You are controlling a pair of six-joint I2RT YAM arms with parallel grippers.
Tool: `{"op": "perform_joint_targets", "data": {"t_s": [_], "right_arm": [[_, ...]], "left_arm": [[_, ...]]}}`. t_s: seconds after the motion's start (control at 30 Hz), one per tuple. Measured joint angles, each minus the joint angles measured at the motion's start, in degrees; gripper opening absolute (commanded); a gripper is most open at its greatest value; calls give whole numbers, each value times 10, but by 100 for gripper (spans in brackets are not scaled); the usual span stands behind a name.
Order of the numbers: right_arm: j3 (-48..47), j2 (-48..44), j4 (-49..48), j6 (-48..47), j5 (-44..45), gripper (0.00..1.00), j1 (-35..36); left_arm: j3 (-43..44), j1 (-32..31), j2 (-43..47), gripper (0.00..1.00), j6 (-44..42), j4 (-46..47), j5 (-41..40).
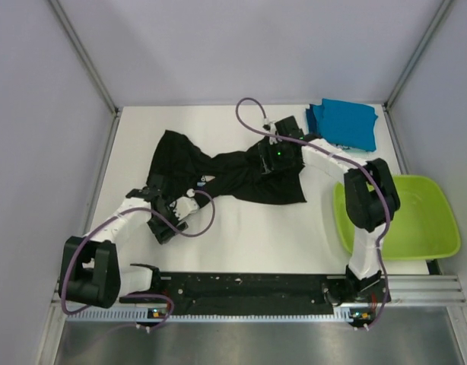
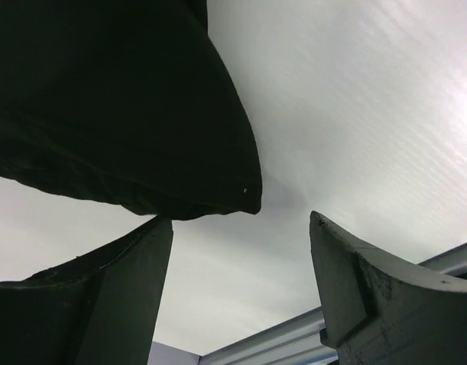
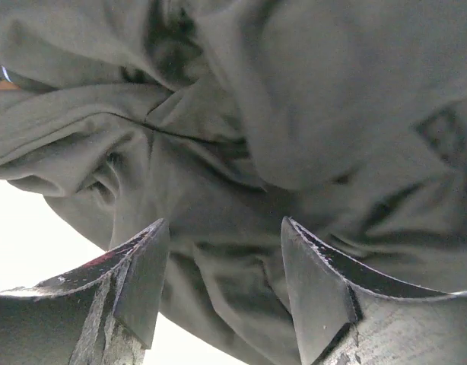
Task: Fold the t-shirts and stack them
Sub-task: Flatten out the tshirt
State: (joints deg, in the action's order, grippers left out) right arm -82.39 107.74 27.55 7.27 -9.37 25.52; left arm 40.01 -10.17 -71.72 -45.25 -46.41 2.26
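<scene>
The pointed near corner (image 1: 164, 239) of the black t-shirt (image 1: 241, 179) is the next place to reach. My left gripper needs to move down to it.
The black t-shirt (image 1: 241, 179) lies crumpled and twisted across the middle of the table, with a small bit of light print (image 1: 205, 180) showing. Plain teal-blue t-shirts (image 1: 344, 123) lie folded at the back right. My left gripper (image 1: 180, 204) is open and empty at the shirt's near-left edge. In the left wrist view the black cloth (image 2: 119, 106) hangs just beyond the open gripper (image 2: 241, 228). My right gripper (image 1: 273, 161) is open right over the shirt's right part. In the right wrist view the open gripper (image 3: 226, 228) has wrinkled cloth (image 3: 294, 137) between and beyond its fingers.
A lime-green plastic tub (image 1: 416, 220) stands at the right edge of the table next to the right arm. A black rail (image 1: 249, 293) runs along the near edge between the arm bases. Grey walls enclose the white table (image 1: 249, 243).
</scene>
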Motion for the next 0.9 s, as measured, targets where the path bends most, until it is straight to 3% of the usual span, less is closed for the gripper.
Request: {"op": "perform_joint_targets", "data": {"t_s": [0.07,0.13,0.17,0.2,0.27,0.43,0.57,0.73,0.9], "right_arm": [[-2,33,-6,9,-3,56,15],[-3,63,-8,17,-5,40,25],[-3,75,-8,19,-5,29,27],[-3,85,-9,20,-4,16,27],[-12,87,-11,25,-5,0,24],[-13,78,-7,33,6,0,21],[-12,11,21,23,31,0,21],[-53,-143,57,-12,74,0,21],[-113,-297,68,-42,110,0,20]], "left_arm": [[-21,0,0,76,1,7,-16],[-26,0,-2,72,3,27,-28],[-26,0,-6,64,6,42,-33],[-26,0,-12,47,9,58,-37],[-26,0,-28,0,17,81,-41],[-14,2,-55,0,21,90,-62],[30,27,-32,0,25,79,-80],[182,72,52,0,26,70,-91],[356,78,114,0,25,47,-95]]}}
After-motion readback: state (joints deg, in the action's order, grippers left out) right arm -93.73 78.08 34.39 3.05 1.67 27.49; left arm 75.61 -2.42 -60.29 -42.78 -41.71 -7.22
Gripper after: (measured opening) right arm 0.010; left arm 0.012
